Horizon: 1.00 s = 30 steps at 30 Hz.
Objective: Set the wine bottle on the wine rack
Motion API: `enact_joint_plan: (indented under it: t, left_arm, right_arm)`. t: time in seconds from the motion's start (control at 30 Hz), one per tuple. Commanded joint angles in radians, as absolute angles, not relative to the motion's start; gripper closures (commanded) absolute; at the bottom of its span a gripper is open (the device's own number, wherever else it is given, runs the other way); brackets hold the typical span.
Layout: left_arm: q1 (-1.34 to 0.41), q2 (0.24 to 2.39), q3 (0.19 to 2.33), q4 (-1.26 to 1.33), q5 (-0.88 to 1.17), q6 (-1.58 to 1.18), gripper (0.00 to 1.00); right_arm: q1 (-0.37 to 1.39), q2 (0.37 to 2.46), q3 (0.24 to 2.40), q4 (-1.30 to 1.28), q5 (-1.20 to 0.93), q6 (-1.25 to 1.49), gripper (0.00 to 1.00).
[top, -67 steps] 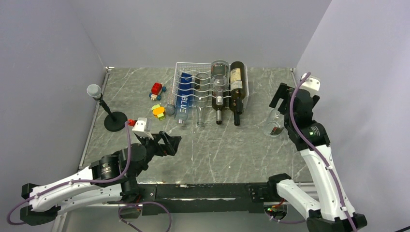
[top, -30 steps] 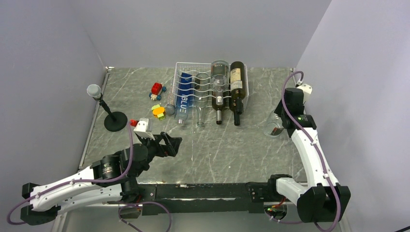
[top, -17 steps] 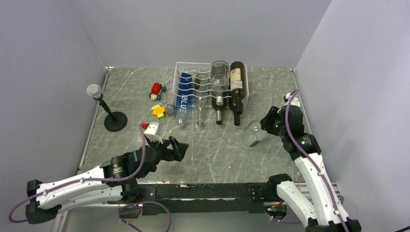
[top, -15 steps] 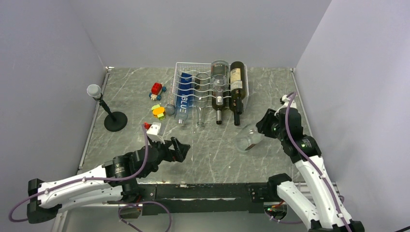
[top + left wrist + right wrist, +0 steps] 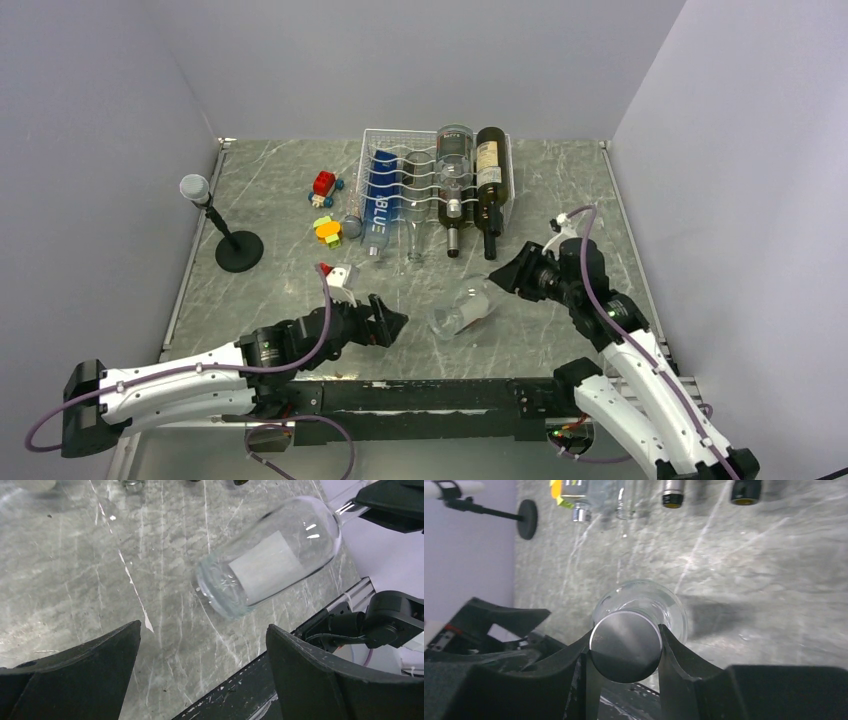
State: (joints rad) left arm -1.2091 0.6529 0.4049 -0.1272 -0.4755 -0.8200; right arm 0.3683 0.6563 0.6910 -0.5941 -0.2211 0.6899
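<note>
My right gripper will next move to its left in the top view, lower the hanging bottle and release it, as bare tabletop beside the left gripper is below.
A clear glass wine bottle [image 5: 462,310] with a white label hangs tilted just above the table, base pointing left and toward me. My right gripper [image 5: 512,277] is shut on its capped neck; the right wrist view shows the round silver cap [image 5: 625,645] squeezed between both fingers. In the left wrist view the bottle [image 5: 270,562] lies diagonally ahead of my left gripper [image 5: 202,627], which is open and empty. Seen from above, the left gripper [image 5: 392,325] sits just left of the bottle's base. The white wire wine rack [image 5: 372,140] stands at the back centre with several bottles in its grooves.
In the rack lie a blue bottle [image 5: 381,200], a slim clear one [image 5: 413,210], a clear one with a dark cap [image 5: 454,180] and a dark one [image 5: 489,185]. A microphone on a round stand [image 5: 225,235] is at the left. Toy blocks [image 5: 323,184] [image 5: 327,231] lie left of the rack.
My right arm has carried the bottle from the right side leftward and toward the near edge. My left arm has reached rightward toward it, gripper staying open.
</note>
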Motion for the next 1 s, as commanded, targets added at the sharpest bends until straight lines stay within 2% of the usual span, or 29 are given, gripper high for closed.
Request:
enact_joint_plan:
  t: [0.0, 0.33, 0.43, 0.7, 0.97]
  left_arm:
    - [-1.206, 0.656, 0.380, -0.010, -0.421, -0.889, 0.01]
    - [-1.206, 0.741, 0.331, 0.070, -0.419, -0.884, 0.01]
    - [-1.206, 0.779, 0.329, 0.065, -0.441, -0.904, 0.01]
    - [-1.206, 0.765, 0.322, 0.018, -0.533, -0.943, 0.01]
    - [-1.201, 0.733, 0.324, -0.053, -0.576, -0.956, 0.01]
  right_arm:
    - [0.408, 0.670, 0.649, -0.207, -0.394, 0.883, 1.00]
    - [0.493, 0.771, 0.415, 0.362, -0.408, 0.949, 1.00]
    - [0.543, 0.806, 0.340, 0.578, -0.431, 0.892, 1.00]
    - [0.736, 0.882, 0.364, 0.403, -0.453, 0.572, 1.00]
    - [0.905, 0.964, 0.386, 0.288, -0.352, 0.474, 1.00]
